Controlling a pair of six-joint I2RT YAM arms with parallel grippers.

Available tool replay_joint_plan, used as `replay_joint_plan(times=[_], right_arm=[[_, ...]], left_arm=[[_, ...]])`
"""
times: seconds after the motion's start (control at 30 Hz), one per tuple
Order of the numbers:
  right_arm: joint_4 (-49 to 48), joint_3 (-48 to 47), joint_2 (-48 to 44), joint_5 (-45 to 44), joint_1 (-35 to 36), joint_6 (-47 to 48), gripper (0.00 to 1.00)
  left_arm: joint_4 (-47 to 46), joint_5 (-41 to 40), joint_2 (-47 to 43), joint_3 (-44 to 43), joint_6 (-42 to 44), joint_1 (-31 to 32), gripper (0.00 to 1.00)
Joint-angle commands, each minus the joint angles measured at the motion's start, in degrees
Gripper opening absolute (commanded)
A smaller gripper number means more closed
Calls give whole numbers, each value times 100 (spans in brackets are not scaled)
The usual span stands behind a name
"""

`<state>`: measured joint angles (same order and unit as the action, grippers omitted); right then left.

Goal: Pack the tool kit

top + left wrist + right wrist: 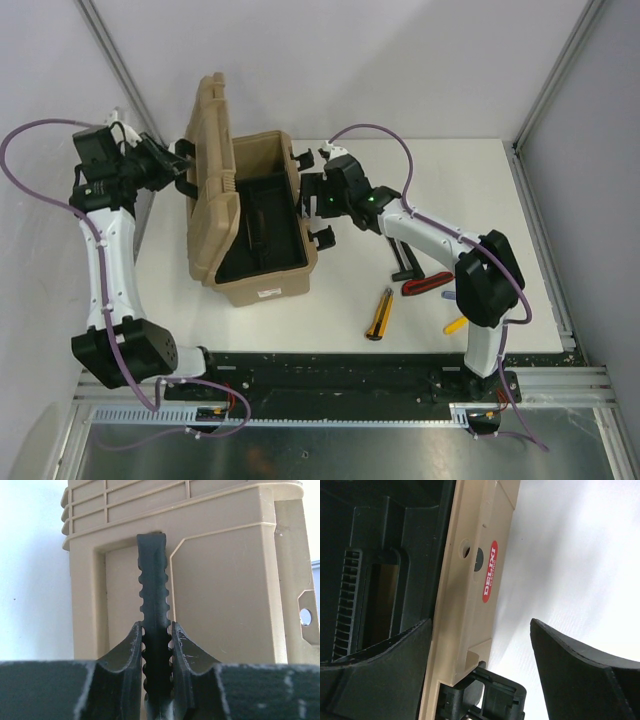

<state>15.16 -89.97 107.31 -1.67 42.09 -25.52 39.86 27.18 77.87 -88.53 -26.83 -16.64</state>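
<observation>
My left gripper moves to the left in the top view next, away from the tray of the tool box, and then releases the lid's handle, as the lid still overhangs the tray (265, 225).
The tan tool box (262, 285) stands open at the table's left, with a black tray (265, 225) inside. Its lid (208, 200) is raised on the left side, still leaning over the tray's left edge. My left gripper (185, 165) is behind the lid, shut on the lid's black ribbed handle (154, 580); the jaws (155, 645) pinch it from both sides. My right gripper (315, 205) is open at the box's right wall. In the right wrist view it (480, 625) straddles the tan rim (465, 605), one finger over the tray (375, 580), the other over the table, just above a black latch (490, 697).
Loose tools lie on the table right of the box: a black tool (405, 262), red-handled pliers (425, 285), a yellow-and-black utility knife (380, 313) and a small yellow item (455, 325) by the right arm's base. Walls close in both sides.
</observation>
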Motion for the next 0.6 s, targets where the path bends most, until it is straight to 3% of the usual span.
replay_joint_plan(times=[0.0,0.33,0.57], right_arm=[[255,91,111,-107,-214,-25,80],[335,394,47,-150,-344,61,59],[533,507,-12,-474,-363,20,55]], left_arm=[[-1301,664,-537,169,191,-489,0],[-2124,1117,-877,1174,-226,-1241,0],[-2305,540,-1190,1972,-215,-1463,1]])
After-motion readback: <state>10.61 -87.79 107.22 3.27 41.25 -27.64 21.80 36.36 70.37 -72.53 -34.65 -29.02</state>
